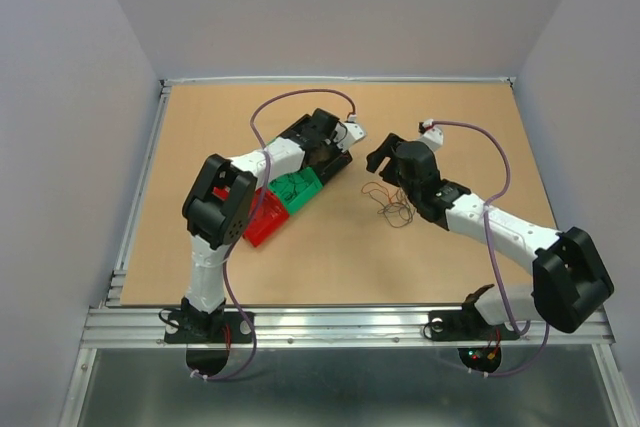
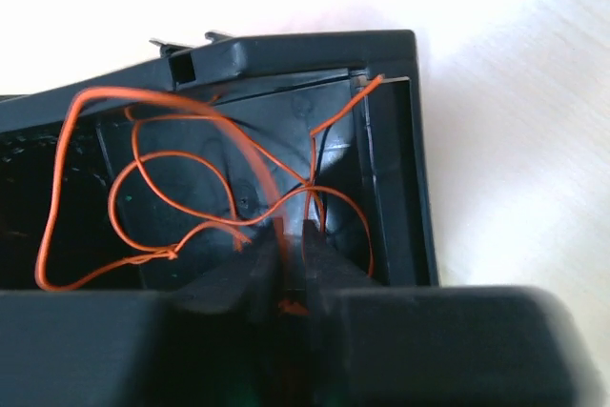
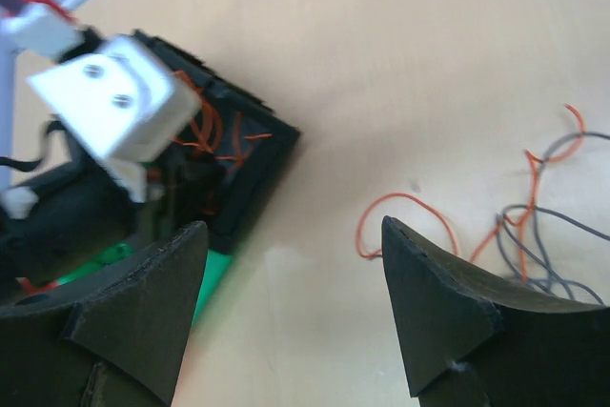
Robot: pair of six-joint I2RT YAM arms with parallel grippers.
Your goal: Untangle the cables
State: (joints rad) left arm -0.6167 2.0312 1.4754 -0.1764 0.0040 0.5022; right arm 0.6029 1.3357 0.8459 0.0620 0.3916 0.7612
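The clump's orange loop [image 1: 373, 186] [image 3: 402, 196] sticks out of the tangle below and back from my right gripper, so my right gripper will next lower its open fingers back onto it.
The cables are thin orange and dark wires. A loose clump [image 1: 390, 205] lies on the table under my right arm and shows at the right of the right wrist view [image 3: 534, 231]. Several orange wires [image 2: 181, 188] lie in the black bin [image 2: 396, 159]. My left gripper [image 2: 291, 235] hangs over that bin [image 1: 328, 159], its jaws shut on one orange wire. My right gripper [image 3: 291, 235] is open and empty above bare table, between the bin [image 3: 257, 154] and the clump. In the top view it [image 1: 380, 159] sits just right of the bin.
A green bin [image 1: 295, 190] and a red bin [image 1: 262, 217] stand in a row with the black one, running toward the near left. The left wrist's white block [image 3: 110, 97] hangs over the black bin. Purple arm cables arc above both wrists.
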